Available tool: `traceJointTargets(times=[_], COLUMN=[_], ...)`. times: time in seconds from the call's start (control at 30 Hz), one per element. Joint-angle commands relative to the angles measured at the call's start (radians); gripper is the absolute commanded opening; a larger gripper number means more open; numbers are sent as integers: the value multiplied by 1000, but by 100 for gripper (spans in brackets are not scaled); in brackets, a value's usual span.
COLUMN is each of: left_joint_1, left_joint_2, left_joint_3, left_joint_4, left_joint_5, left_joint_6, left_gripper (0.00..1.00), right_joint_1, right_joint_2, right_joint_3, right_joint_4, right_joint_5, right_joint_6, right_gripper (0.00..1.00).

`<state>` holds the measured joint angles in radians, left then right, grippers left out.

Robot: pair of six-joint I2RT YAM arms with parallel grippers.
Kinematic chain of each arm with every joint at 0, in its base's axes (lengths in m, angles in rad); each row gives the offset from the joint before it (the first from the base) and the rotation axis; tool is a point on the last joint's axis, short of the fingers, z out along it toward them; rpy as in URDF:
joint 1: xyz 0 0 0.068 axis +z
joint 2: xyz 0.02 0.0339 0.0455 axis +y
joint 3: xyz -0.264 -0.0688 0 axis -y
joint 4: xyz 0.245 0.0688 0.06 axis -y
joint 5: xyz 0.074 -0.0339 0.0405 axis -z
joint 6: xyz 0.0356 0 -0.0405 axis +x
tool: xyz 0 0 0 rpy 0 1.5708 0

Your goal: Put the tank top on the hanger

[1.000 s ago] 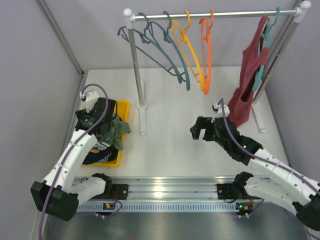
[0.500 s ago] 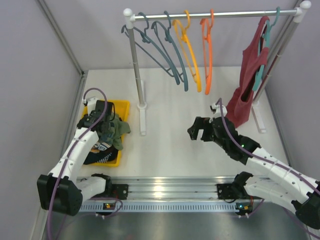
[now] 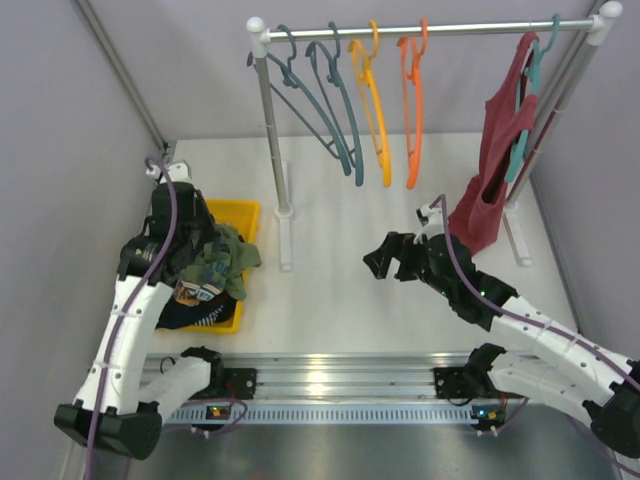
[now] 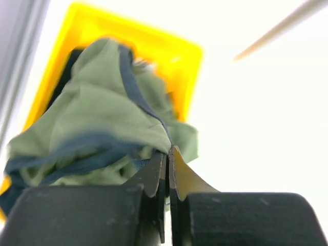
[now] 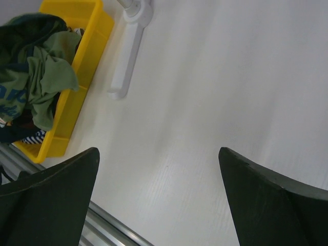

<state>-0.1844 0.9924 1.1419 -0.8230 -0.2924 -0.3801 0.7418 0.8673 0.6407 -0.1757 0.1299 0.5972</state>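
I need to move my right gripper onto the tank top's navy trim next, as only my left gripper holds the tank top, which lies left in the top view.
The olive-green tank top point(image 3: 224, 262) with navy trim lies bunched up in the yellow bin point(image 3: 246, 214). My left gripper point(image 3: 200, 262) is up over the bin. In the left wrist view its jaws point(image 4: 169, 151) are pressed together on a fold of the tank top point(image 4: 102, 107) at the trim. The orange hanger point(image 3: 412, 110) hangs bare on the rail at the back. My right gripper point(image 3: 381, 262) hovers open above the table's middle, nothing between its fingers point(image 5: 51, 189); its wrist view shows the tank top point(image 5: 48, 72) far left.
A white rack post point(image 3: 271, 140) stands right of the bin. An amber hanger point(image 3: 371, 105) and teal hangers point(image 3: 325, 95) hang left of the orange one. A dark red top point(image 3: 495, 170) hangs at the right. Dark striped clothes point(image 3: 195, 310) fill the bin's near end.
My left gripper has gone from open to shut on the tank top's cloth, and its arm has swung toward the left wall. The right gripper has drifted a little left.
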Motion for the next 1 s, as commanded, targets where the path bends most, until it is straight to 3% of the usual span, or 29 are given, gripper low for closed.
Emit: traceJointTargets(times=[0.0,0.07,0.13,0.47,0.63,0.83,0.97], left_joint_1=[-3,-6,-15,-43,-52,-89,-112], left_joint_2=[-53,-64,-70,2,69,84,91], left_joint_3=[104,136,166,393,541,578,582], left_joint_4=[22,44,71,176,216,254,254], left_joint_5=[230,411,496,706,777,814,808], left_joint_6=[35,18,-17,-111,-160,-210,-210], left_gripper=[0,0,0,0,0,0,0], right_joint_1=[7,21,39,80,82,106,189], right_joint_2=[16,27,44,110,116,159,229], right_joint_3=[-24,-30,-32,-36,-23,-6,37], right_joint_4=[143,163,202,324,355,452,501], right_joint_5=[-49,-47,-44,-44,-42,-27,16], right_joint_6=[38,52,68,127,153,187,187], right_gripper=[100,100,100,100,100,100,100])
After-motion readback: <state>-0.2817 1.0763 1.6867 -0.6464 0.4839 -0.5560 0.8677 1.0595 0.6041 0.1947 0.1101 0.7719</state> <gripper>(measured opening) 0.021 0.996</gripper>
